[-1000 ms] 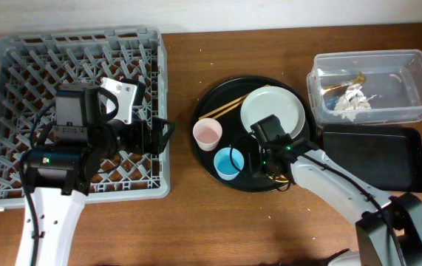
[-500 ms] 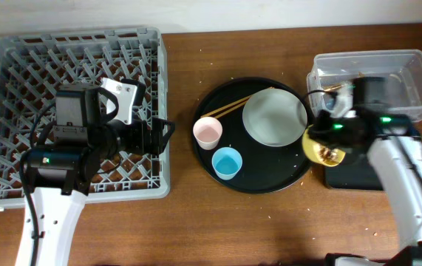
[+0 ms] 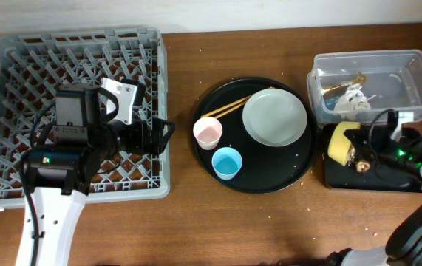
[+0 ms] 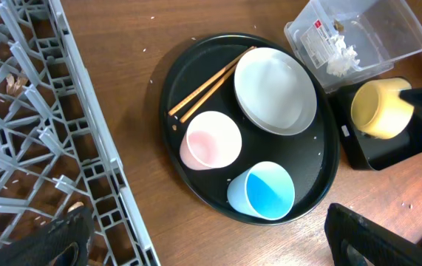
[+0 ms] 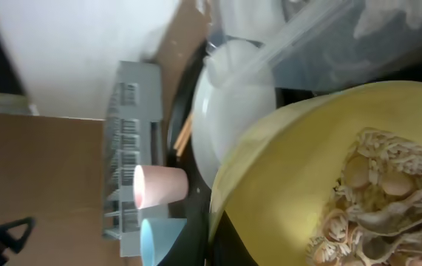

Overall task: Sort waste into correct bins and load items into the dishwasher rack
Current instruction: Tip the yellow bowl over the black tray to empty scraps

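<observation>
Next, my right gripper empties the bowl and moves over the round tray (image 3: 270,177) beside the blue cup, since the tray lies to its left in the overhead view.
My right gripper (image 3: 360,150) is shut on the yellow bowl (image 3: 339,142) and holds it tipped on its side over the flat black tray (image 3: 388,174). Brownish noodle leftovers (image 5: 388,199) sit in the bowl (image 5: 284,170). The clear tub (image 3: 410,74) holds white paper scraps (image 3: 352,100) and a golden-brown scrap (image 3: 338,87). The pink cup (image 3: 207,133), blue cup (image 3: 227,162), pale plate (image 3: 274,118) and chopsticks (image 3: 233,106) lie on the round black tray (image 3: 270,177). My left gripper (image 3: 165,137) is open and empty over the right edge of the grey dishwasher rack (image 3: 18,66).
The left wrist view shows the rack wall (image 4: 85,125), pink cup (image 4: 211,140), blue cup (image 4: 264,191), plate (image 4: 276,90) and yellow bowl (image 4: 380,109). Pale crumbs dot the wooden table (image 3: 196,229). The tub stands directly behind the flat black tray.
My right arm has carried the yellow bowl from the round black tray rightward to the flat black tray and tipped it on its side. The left arm has not moved.
</observation>
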